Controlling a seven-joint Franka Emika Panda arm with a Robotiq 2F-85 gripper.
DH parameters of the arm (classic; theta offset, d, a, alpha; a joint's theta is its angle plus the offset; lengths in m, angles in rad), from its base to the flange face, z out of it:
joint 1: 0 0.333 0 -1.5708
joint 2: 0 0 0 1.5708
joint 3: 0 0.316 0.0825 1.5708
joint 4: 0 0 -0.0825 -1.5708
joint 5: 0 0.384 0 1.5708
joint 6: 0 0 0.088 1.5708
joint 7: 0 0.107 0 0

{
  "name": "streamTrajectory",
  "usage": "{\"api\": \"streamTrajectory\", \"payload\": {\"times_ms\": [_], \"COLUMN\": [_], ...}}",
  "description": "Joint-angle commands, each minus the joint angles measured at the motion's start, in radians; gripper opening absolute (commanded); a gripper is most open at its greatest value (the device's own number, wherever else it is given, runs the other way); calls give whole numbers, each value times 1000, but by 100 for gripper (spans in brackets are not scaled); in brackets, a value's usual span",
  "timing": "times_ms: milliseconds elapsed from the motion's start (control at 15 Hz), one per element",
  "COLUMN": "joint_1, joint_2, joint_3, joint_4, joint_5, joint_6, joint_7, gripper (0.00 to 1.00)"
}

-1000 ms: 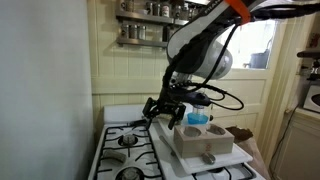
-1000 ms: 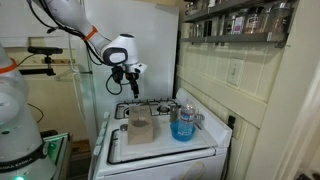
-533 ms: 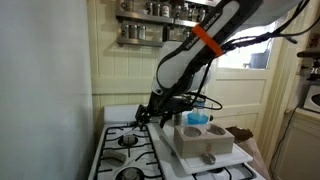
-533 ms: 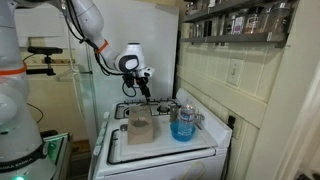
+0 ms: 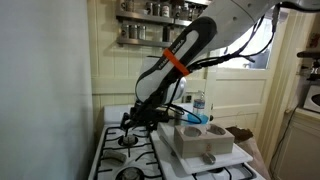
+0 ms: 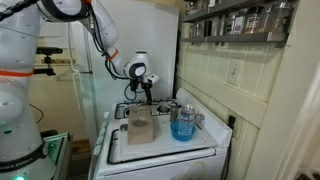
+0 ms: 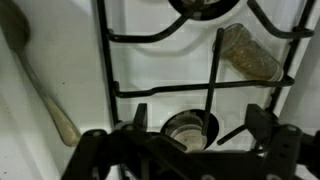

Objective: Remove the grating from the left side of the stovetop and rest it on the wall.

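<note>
My gripper needs to move down and sideways onto the grating next, since my open fingers are still too high and too far to one side for the grip.
The black grating lies on the left side of the white stovetop, next to the pale smooth wall. In the wrist view its bars cross the white enamel over a round burner. My gripper is low over the back left of the stovetop. It also shows in an exterior view. In the wrist view the gripper is open, with one finger on each side of the burner and just above the bars. It holds nothing.
A white tray with a blue cup covers the right side of the stovetop. A spoon-like utensil lies right of the grating. A glass-like object lies by the bars. A spice shelf hangs on the beadboard wall.
The arm has swung from above the tray toward the left of the stovetop and come down close to the grating. The gripper stays open.
</note>
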Motion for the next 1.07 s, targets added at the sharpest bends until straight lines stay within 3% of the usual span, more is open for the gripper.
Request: {"api": "streamTrajectory", "payload": {"times_ms": [0, 600, 733, 800, 1000], "joint_1": [33, 30, 29, 24, 26], "joint_2": [71, 189, 199, 205, 224], "joint_3": [-29, -11, -7, 0, 3], "joint_4": [65, 184, 201, 211, 232], "joint_5": [44, 146, 152, 159, 171], "joint_6": [-14, -32, -42, -53, -97], "joint_7": [47, -23, -42, -60, -98], "gripper": [100, 99, 74, 70, 44]}}
